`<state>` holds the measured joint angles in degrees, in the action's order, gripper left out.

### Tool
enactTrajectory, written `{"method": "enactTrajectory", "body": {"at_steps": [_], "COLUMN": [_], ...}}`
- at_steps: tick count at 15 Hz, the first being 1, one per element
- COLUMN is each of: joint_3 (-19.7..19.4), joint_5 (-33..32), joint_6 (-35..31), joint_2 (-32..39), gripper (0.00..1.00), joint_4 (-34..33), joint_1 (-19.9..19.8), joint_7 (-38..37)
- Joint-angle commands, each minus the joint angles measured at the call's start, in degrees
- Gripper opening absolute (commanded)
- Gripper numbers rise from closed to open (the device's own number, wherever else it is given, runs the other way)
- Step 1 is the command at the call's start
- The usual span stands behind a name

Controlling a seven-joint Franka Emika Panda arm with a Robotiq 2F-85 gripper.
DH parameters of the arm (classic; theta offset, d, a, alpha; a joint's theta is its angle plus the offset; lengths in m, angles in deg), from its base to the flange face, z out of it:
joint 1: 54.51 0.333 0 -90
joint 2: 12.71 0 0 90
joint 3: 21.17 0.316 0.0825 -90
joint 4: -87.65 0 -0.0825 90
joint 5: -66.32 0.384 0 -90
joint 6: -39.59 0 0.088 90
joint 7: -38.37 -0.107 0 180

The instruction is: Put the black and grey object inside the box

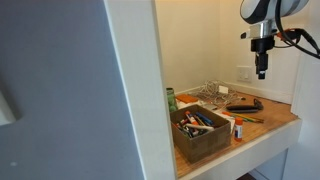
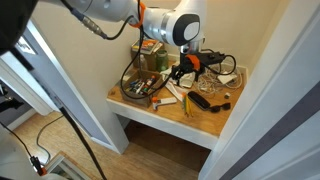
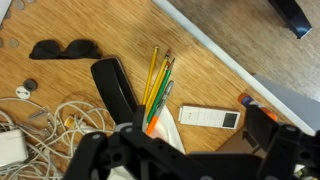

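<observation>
I will move my gripper toward the left in the wrist view and lower it until its fingers are on both long sides of the black slab, because the slab is off-center far below.
The black and grey object [image 1: 243,104] lies flat on the wooden shelf, to the right of the box. In the wrist view it [image 3: 113,86] is a long black slab next to a bunch of pencils [image 3: 156,84]. The olive-brown open-top box [image 1: 205,142] stands at the shelf's front and holds several small items. My gripper [image 1: 262,72] hangs high above the slab, open and empty. In the wrist view its two dark fingers [image 3: 185,152] are spread wide at the bottom edge. It also shows in an exterior view [image 2: 186,70].
A green bottle [image 1: 171,100] stands behind the box. A tangle of pale wires [image 3: 40,122] lies left of the slab. A small dark stubby item [image 3: 60,48] and a white flat device [image 3: 210,117] lie on the wood. Walls close the shelf in.
</observation>
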<state>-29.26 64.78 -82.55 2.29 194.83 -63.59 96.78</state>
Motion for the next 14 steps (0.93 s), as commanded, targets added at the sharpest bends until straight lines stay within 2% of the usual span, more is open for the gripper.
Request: {"method": "enactTrajectory", "body": {"at_steps": [1, 8, 14], "joint_3": [1.93, 5.28, 8.15], "joint_5": [2.5, 3.65, 3.38], "joint_6": [-1.78, -7.86, -5.79], "joint_2": [7.27, 22.4, 31.54], "gripper": [1.0, 1.0, 1.0], "joint_4": [-5.09, -15.58, -26.31], "joint_1": [-2.41, -6.84, -9.71], "joint_7": [1.85, 2.27, 3.28]}}
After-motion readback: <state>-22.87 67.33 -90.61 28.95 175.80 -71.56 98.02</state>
